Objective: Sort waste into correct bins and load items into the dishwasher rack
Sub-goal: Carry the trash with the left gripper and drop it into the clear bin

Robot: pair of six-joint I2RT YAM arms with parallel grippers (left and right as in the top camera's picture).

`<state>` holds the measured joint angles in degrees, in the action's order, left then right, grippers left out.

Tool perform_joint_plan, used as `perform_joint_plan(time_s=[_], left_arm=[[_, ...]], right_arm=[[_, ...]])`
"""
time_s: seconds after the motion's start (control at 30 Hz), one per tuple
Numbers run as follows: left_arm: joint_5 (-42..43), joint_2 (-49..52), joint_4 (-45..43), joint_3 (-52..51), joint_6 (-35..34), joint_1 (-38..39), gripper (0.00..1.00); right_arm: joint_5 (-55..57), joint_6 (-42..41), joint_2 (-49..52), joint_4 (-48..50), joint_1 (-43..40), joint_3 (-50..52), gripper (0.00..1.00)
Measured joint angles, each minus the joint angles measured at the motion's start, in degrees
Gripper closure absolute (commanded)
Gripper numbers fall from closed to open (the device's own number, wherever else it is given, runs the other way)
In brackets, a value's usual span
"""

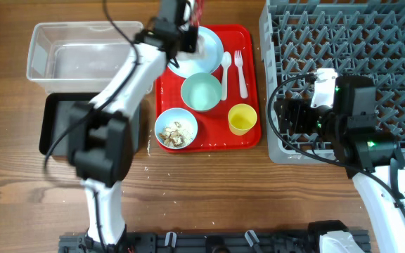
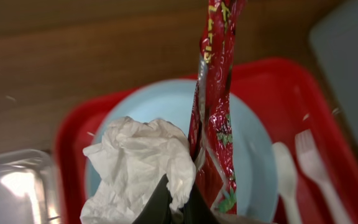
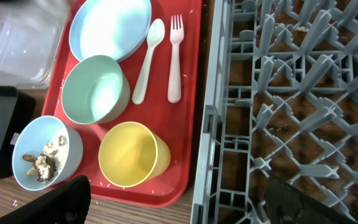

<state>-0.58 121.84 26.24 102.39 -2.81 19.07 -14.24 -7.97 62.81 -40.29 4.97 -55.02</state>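
I will next move my left gripper to the left in the overhead view and down into the clear tub [image 2: 14, 190] to let go of the tissue [image 2: 138, 165], because that tub is empty.
My left gripper [image 2: 178, 208] is shut on the crumpled white tissue [image 2: 138, 165] and the crumpled red wrapper [image 2: 216, 99], just above the light-blue plate [image 2: 257, 143]. In the overhead view it [image 1: 188, 39] is over the plate [image 1: 215, 55] at the back of the red tray. The tray also holds an empty bowl [image 1: 201, 91], a bowl with food scraps [image 1: 176, 131], the yellow cup [image 1: 242, 118], the spoon [image 1: 225, 74] and the fork [image 1: 240, 70]. My right gripper [image 3: 182, 202] is open and empty, over the dishwasher rack's [image 1: 357, 49] left edge beside the cup [image 3: 132, 154].
The clear tub [image 1: 83, 56] stands at the back left and the black tray [image 1: 56, 125] is in front of it. The red serving tray [image 1: 252, 139] lies between them and the rack. My left arm crosses over the black tray and the tub's corner.
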Motion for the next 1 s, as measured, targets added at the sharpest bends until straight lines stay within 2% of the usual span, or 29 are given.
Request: perform_joint_plan(time_s=[0.2,0.43,0.6,0.77,0.8,0.83,0.87,0.93,1.0], left_arm=[[-0.02,-10.01,4.04,0.37,-0.17,-3.06,0.96],[-2.19,-9.09,9.27,0.46,-3.06,-10.34,0.96],[-4.11,-4.68,14.4,0.44,-12.04,-18.62,0.96],[-4.55,1.66,14.93,0.33,-22.53,-23.5,0.94],[-4.55,2.93,14.88,0.33,-24.65,-24.11,0.84],[-4.55,3.72,14.84,0.24,-25.83,-24.46,0.79],[-4.55,4.28,14.82,0.09,-26.8,-24.72,0.6],[-4.59,4.92,14.75,-0.24,-29.09,-24.96,0.4],[-4.57,4.9,14.19,-0.24,-30.05,-24.9,0.28]], right_arm=[[-0.02,0.0,0.0,-0.02,-0.02,0.0,0.09],[-0.02,0.0,0.0,0.0,-0.02,0.0,0.09],[-0.02,0.0,0.0,0.02,-0.02,0.0,0.09],[-0.02,-0.02,0.0,0.02,-0.02,0.0,0.09],[0.0,-0.02,0.0,0.02,-0.02,0.0,0.09],[0.0,-0.02,0.0,0.02,0.0,0.0,0.09],[-0.02,-0.02,0.0,0.02,0.0,0.0,0.09],[0.0,-0.02,0.0,0.02,0.0,0.0,0.09],[0.0,-0.04,0.0,0.02,-0.02,0.0,0.09]])
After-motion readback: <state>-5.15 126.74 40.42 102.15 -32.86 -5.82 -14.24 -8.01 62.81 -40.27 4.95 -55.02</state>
